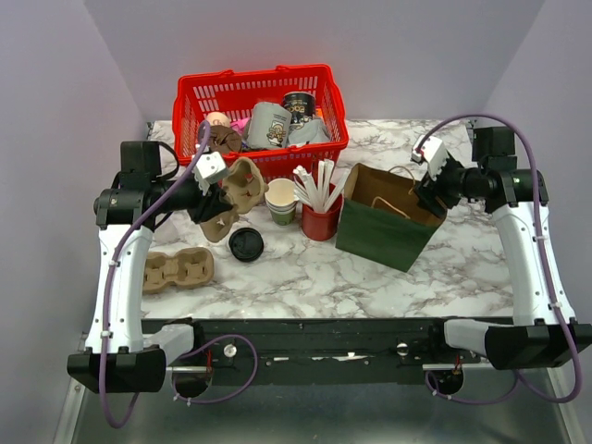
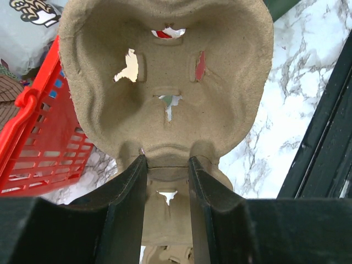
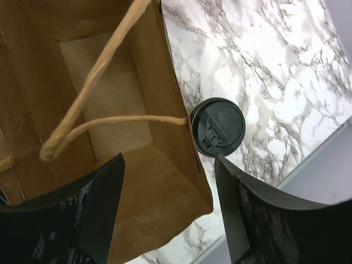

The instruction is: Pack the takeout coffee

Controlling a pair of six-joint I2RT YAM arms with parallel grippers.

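Note:
My right gripper should next move outward along the bag's far rim to the twine's end [image 3: 185, 121], because the twine meets that rim beyond my open fingers.
A small olive-green paper cup [image 1: 280, 201], cream inside and lidless, stands mid-table. A loose black lid [image 1: 246, 243] lies in front of it. My left gripper [image 1: 222, 199] [image 2: 168, 159] is shut on the middle ridge of a brown pulp cup carrier [image 1: 239, 188] [image 2: 165, 71], held tilted above the table left of the cup. My right gripper [image 1: 427, 194] [image 3: 169, 159] is open and empty over the right rim of the open green paper bag [image 1: 387, 222] [image 3: 110, 99]. Another black lid [image 3: 217, 127] sits just outside the bag wall; what is under it is hidden.
A red basket [image 1: 262, 104] [image 2: 38, 137] of cups and packets stands at the back. A red cup of white sticks [image 1: 321, 217] stands between the green cup and the bag. A second pulp carrier [image 1: 178, 268] lies front left. The bag's twine handle [image 3: 104, 124] hangs across its mouth.

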